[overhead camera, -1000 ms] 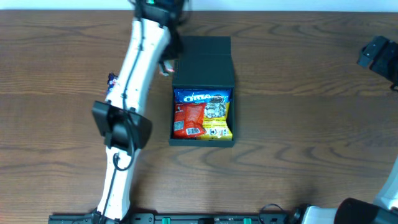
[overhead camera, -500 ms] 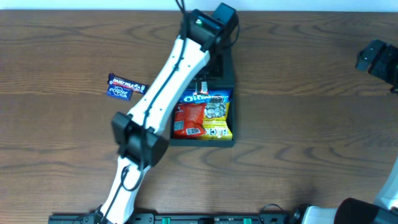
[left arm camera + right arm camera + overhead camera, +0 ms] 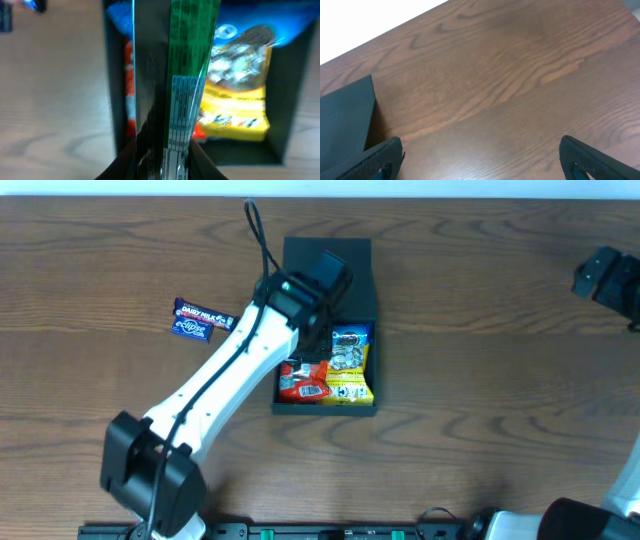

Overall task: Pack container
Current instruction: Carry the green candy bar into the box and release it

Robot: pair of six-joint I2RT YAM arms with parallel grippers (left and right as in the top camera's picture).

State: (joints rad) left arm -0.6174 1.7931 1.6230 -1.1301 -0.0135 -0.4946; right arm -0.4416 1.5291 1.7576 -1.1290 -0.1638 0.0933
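I will next lower my left gripper and move it to the right in the overhead view, over the yellow packet (image 3: 348, 370) (image 3: 237, 94), because there is a gap beside the side of the box.
The container (image 3: 365, 300) is a dark teal-black box at the table's middle, its flap lid open at the far side; it also shows in the left wrist view (image 3: 287, 100) and the right wrist view (image 3: 345, 125). Inside lie a red packet (image 3: 305, 383), a yellow packet (image 3: 350, 375) and a blue Oreo packet, partly hidden by the arm. My left gripper (image 3: 318, 330) is shut on a green and black snack packet (image 3: 172, 85) and holds it over the box's open part. My right gripper (image 3: 480, 160) is open and empty, above bare table at the far right.
A blue Dairy Milk bar (image 3: 200, 319) lies on the wooden table (image 3: 480, 380) left of the container. The left arm stretches from the front left up to the box. The right arm's body (image 3: 605, 275) sits at the right edge.
My left arm has swung from the far left of the box over its lid and down over the open part, carrying the packet. The Dairy Milk bar has become uncovered. The right arm is still.
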